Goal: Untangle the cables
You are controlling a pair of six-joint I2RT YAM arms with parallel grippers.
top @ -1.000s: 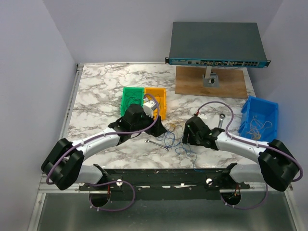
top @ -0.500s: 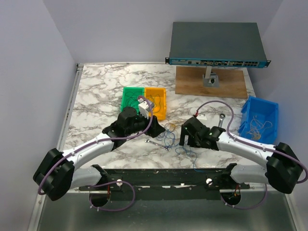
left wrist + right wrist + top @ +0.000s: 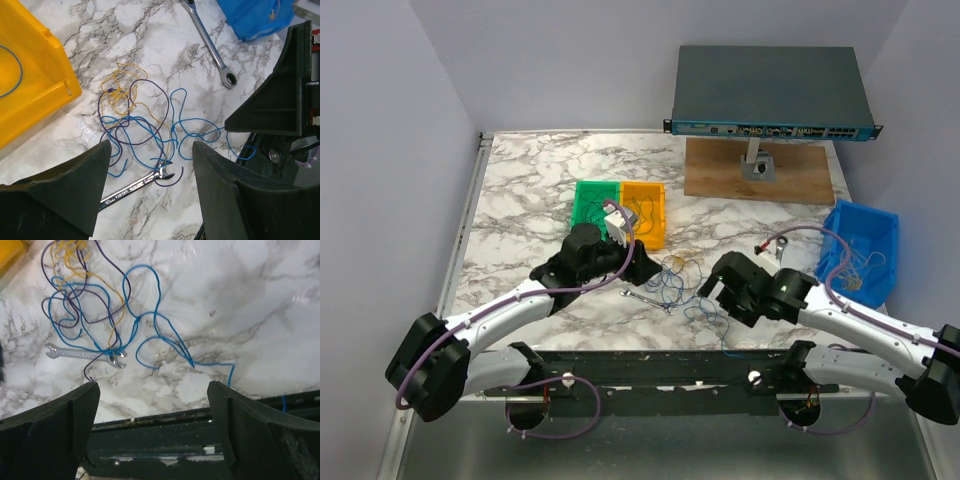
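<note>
I need to lower my right gripper next onto the few blue wires where they meet near the table's near edge, clear of purple and yellow.
The cables (image 3: 672,280) lie in a loose tangle on the marble table between my two grippers: thin blue, dark purple and yellow strands. In the left wrist view the cables (image 3: 142,125) lie just beyond my open left gripper (image 3: 151,160), which holds nothing. In the right wrist view the cables (image 3: 100,310) lie ahead of my open, empty right gripper (image 3: 152,395), and one blue strand runs off the table's near edge. From above, the left gripper (image 3: 642,268) is left of the tangle and the right gripper (image 3: 712,290) is right of it.
A small steel wrench (image 3: 135,187) lies under the tangle's near side. A ratchet wrench (image 3: 210,45) lies further right. Green bin (image 3: 590,205) and orange bin (image 3: 650,212) stand behind the left gripper, a blue bin (image 3: 865,240) at the right. A network switch (image 3: 770,95) stands on a wooden board at the back.
My right arm has drawn back toward the near right and its gripper now sits higher, close to the table's front edge. My left gripper has risen slightly. The cables look unmoved.
</note>
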